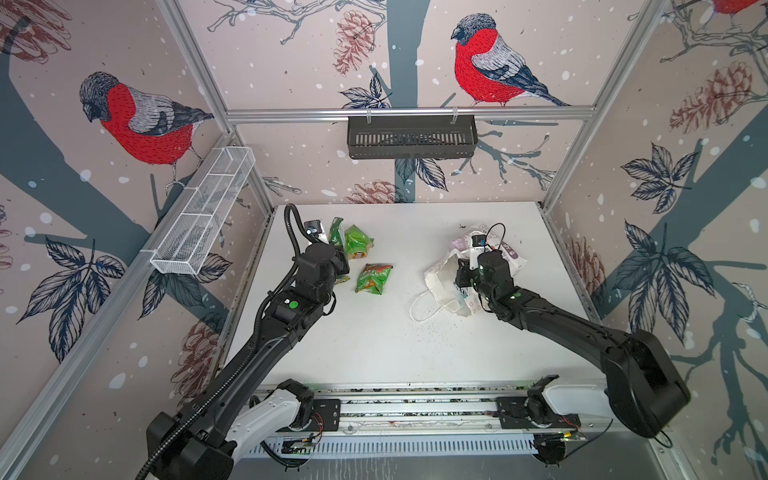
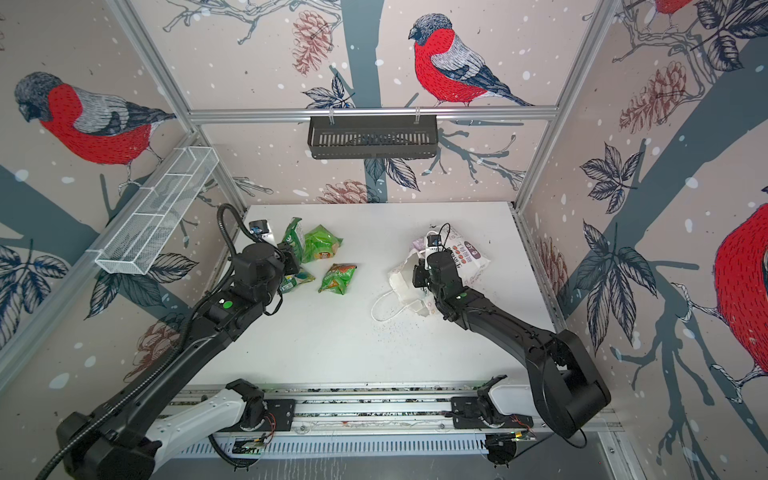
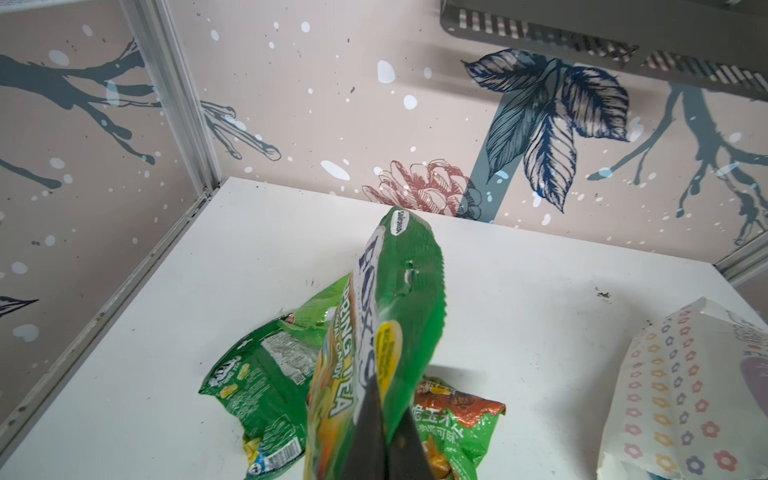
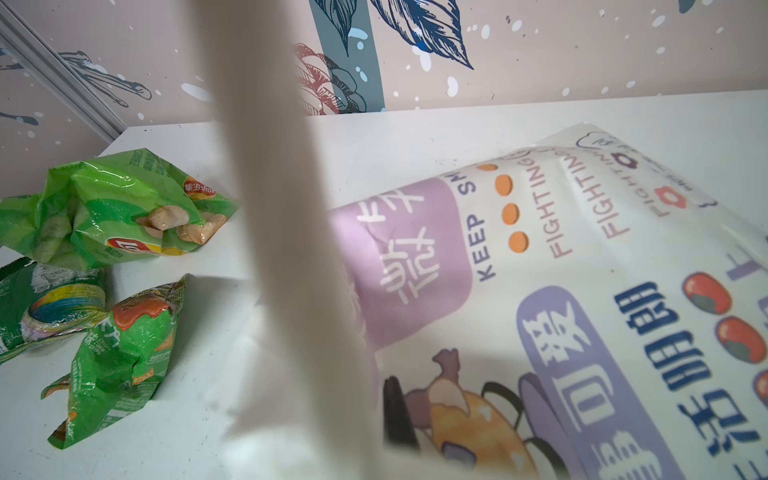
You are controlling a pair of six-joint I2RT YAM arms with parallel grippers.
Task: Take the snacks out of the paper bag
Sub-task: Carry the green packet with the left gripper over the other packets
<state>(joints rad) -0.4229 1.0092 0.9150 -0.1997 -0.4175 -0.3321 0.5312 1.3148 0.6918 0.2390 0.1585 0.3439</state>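
Note:
The robot's left gripper has to move toward the wire basket's side and down next and let go of the green packet (image 1: 336,232) beside the others, because bare tabletop lies below there.
My left gripper (image 3: 388,413) (image 1: 338,261) is shut on a green snack packet (image 3: 399,299) (image 1: 336,232), which stands upright over the table's back left. Three more green snacks lie on the table around it: a crumpled one (image 1: 358,243) (image 4: 108,208), one with an orange patch (image 1: 374,279) (image 4: 120,357), and one partly under my left wrist (image 2: 297,282) (image 4: 45,307). The white paper bag (image 1: 440,274) (image 4: 582,291) lies on its side at the right. My right gripper (image 1: 461,274) (image 4: 374,419) is shut on the bag's rim. A bag flap hides one of its fingers. The bag's inside is hidden.
The bag's cord handle (image 1: 419,305) trails toward the front, beside scattered crumbs (image 1: 432,328). A white wire basket (image 1: 203,212) hangs on the left wall. On the back rail there is a black basket (image 1: 411,137).

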